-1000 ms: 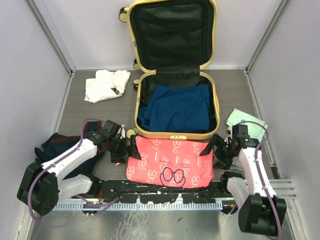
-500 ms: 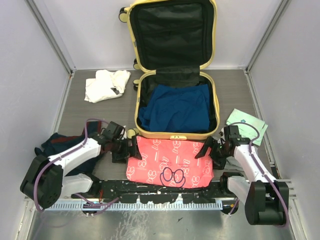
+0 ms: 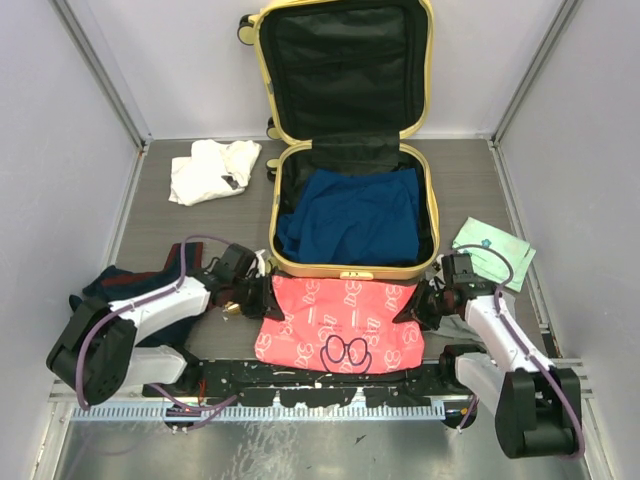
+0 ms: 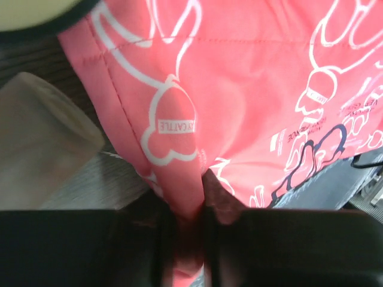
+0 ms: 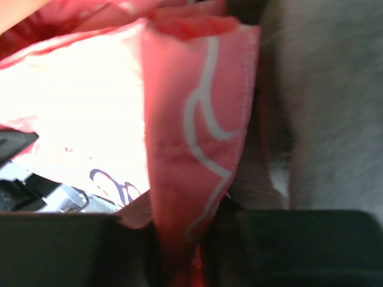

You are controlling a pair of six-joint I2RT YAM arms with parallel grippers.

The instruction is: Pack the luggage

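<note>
The suitcase corner by the white garment lies outward of my left gripper, so it will next lift outward and lower to release the red garment there.
The luggage (image 3: 425, 215), a pale-yellow suitcase, lies open at the table's middle with its lid propped against the back wall. A blue garment (image 3: 350, 215) lies inside it. A folded red garment with white print (image 3: 340, 320) lies just in front of the suitcase. My left gripper (image 3: 262, 298) is shut on the red garment's left edge (image 4: 188, 197). On the opposite edge (image 5: 179, 203) my right gripper (image 3: 412, 305) is shut as well. Both wrist views show red cloth pinched between the dark fingers.
A white garment (image 3: 213, 168) lies at the back left. A dark navy garment (image 3: 120, 285) lies at the left under the left arm. A pale green folded cloth (image 3: 495, 248) rests right of the suitcase. Side walls enclose the table.
Both grippers moved inward onto the red garment's side edges and closed on it. The garment's edges have bunched slightly toward the middle.
</note>
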